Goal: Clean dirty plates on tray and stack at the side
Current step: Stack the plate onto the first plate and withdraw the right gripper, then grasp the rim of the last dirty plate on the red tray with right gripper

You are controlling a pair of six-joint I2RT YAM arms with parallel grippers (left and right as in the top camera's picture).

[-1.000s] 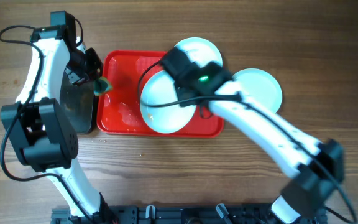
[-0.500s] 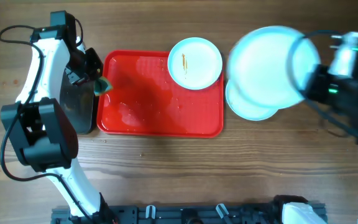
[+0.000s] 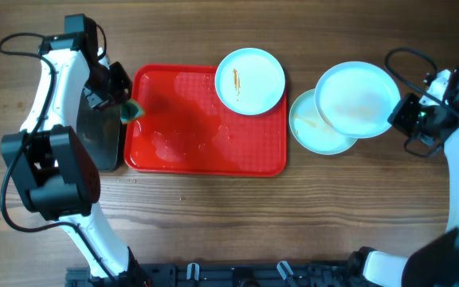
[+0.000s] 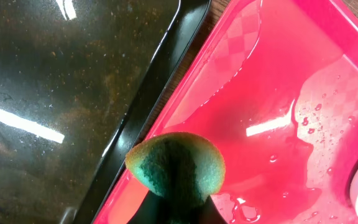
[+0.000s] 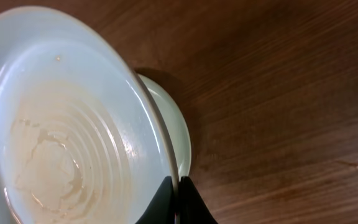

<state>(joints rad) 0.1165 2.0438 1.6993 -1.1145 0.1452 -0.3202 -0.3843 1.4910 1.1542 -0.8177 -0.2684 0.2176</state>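
The second plate goes onto the first after my right gripper moves down and shifts toward the red tray next.
The red tray lies mid-table, wet, with one white plate with an orange smear on its top right corner. My right gripper is shut on the rim of a second plate, held above a third plate that rests on the wood right of the tray. In the right wrist view the held plate shows faint brownish residue, and the lower plate peeks from beneath. My left gripper is shut on a green sponge over the tray's left edge.
A black glossy tray lies left of the red tray, also seen in the left wrist view. Bare wooden table surrounds everything. Water pools on the red tray surface.
My right arm carried a plate from the tray rightward to above the plate on the wood. The left arm and sponge have not moved.
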